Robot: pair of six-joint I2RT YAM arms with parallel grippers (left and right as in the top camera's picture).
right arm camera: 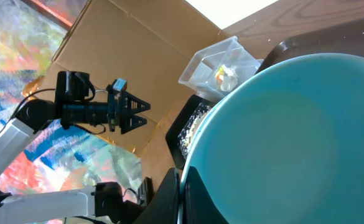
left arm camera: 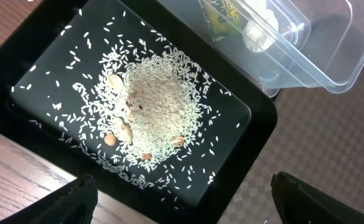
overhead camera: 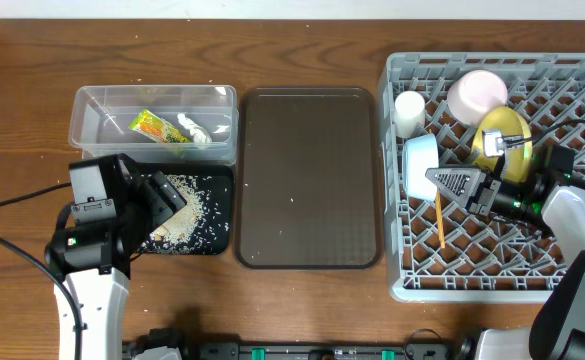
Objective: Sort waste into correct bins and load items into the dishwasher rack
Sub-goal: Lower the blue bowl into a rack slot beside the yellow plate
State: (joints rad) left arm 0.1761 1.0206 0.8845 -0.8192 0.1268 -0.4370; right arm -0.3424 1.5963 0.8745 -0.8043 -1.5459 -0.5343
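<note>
The rack (overhead camera: 492,58) slots beside the yellow plate are empty, so my right gripper should next move toward the plate and lower the bowl into the slots to release the bowl's rim.
The light blue bowl (overhead camera: 420,163) stands on its side at the left of the grey dishwasher rack (overhead camera: 492,58). My right gripper (overhead camera: 450,182) is shut on its rim; the bowl (right arm camera: 281,137) fills the right wrist view, with the fingers (right arm camera: 182,193) pinching its edge. The yellow plate (overhead camera: 502,130), pink cup (overhead camera: 477,93), white cup (overhead camera: 408,110) and chopsticks (overhead camera: 439,220) are in the rack. My left gripper (overhead camera: 167,195) is open and empty above the black tray (overhead camera: 217,215), which holds rice scraps (left arm camera: 150,106). The clear tub (overhead camera: 92,125) holds the wrapper (overhead camera: 152,126) and tissue (overhead camera: 194,130).
A dark brown serving tray (overhead camera: 307,180) lies between the bins and the rack. In the left wrist view my open fingers (left arm camera: 182,199) frame the black tray's near corner, with the tub (left arm camera: 331,50) beyond it. Wooden tabletop surrounds everything.
</note>
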